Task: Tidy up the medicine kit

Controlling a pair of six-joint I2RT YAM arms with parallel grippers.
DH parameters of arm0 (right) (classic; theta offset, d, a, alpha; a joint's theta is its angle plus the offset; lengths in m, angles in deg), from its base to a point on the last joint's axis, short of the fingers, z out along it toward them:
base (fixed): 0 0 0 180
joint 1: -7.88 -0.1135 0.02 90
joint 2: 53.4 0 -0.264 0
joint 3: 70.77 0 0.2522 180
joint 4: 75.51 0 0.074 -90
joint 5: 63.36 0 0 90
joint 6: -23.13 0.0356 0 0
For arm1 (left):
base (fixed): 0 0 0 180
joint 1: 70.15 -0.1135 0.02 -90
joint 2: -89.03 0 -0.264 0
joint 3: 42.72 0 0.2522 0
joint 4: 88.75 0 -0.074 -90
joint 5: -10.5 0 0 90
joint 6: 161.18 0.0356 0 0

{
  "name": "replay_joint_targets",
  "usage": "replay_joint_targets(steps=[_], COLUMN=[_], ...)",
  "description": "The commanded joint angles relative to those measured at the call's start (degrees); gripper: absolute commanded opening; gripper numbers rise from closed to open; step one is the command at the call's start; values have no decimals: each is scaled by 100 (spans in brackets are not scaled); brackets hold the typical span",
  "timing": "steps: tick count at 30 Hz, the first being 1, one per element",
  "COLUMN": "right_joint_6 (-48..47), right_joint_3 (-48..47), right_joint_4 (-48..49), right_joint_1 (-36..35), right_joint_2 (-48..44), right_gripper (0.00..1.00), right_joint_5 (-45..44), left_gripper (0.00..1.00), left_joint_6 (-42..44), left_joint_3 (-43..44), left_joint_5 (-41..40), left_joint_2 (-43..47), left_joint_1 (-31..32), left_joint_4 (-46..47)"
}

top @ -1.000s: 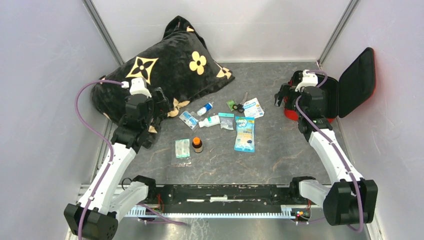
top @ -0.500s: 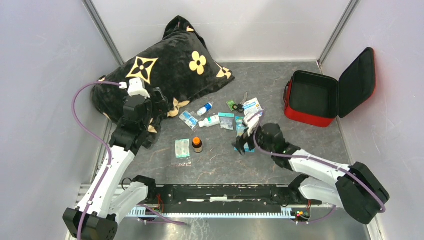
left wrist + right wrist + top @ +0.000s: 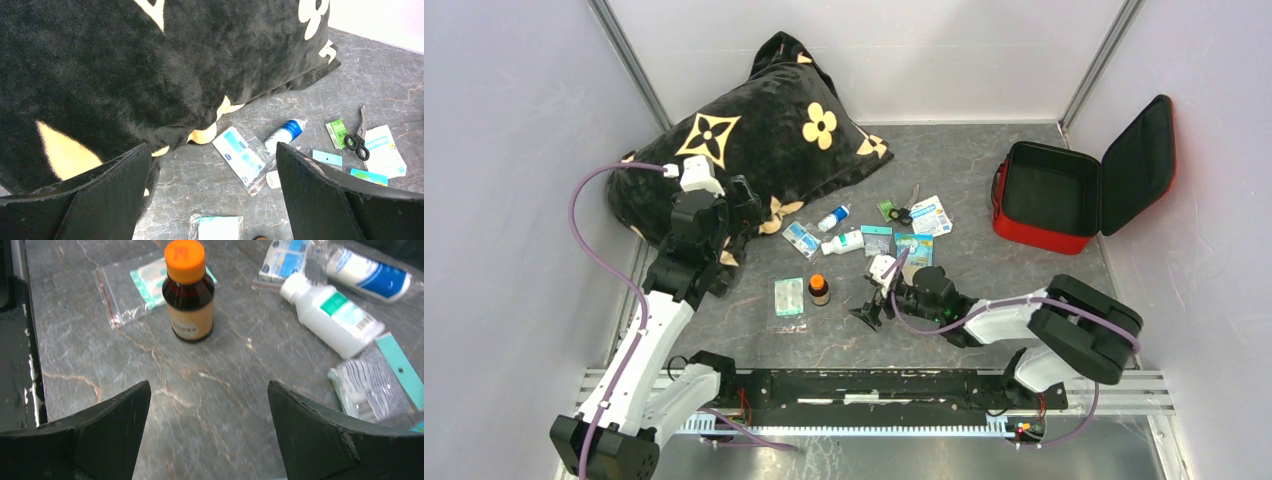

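My right gripper is about to go to the left in the top view, where it will straddle the upright brown bottle's body below the orange cap.
The medicine kit is a red case lying open at the back right, its black lid raised. Loose supplies lie mid-table: a brown bottle with an orange cap, a white bottle, a small blue-and-white bottle, bagged packets, scissors and a blue pouch. My right gripper hangs low and open, just right of the brown bottle, holding nothing. My left gripper is open and empty beside the pillow.
A large black pillow with gold flowers fills the back left and reaches under my left gripper. A bagged green packet lies left of the brown bottle. A gauze packet lies near my right finger. Grey walls enclose the table.
My right arm has swung away from the red case at the back right, down to the front middle of the table, facing the brown bottle. The left arm has not moved.
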Motion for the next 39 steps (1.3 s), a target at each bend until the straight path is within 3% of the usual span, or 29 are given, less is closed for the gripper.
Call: replay_joint_targets(steps=[1,19,34,39], right_joint_6=[-11,45,428,561], right_joint_3=[-456,-1486,-1856,-1949], right_joint_4=[1143,1558,1867,1919], right_joint_1=[-159,-499,-492,-503], right_joint_2=[516,2151,2777,2926], right_gripper=[93,92,81,72], right_joint_5=[34,150,114,22], left_gripper=[100,100,100,100], left_joint_6=[208,228,229,232], left_joint_3=[80,71,71,67], left_joint_5=[105,156,165,176], left_joint_2=[-12,-12,2,12], left_joint_1=[-3,-3,-2,-6], left_joint_4=[167,172,166,167])
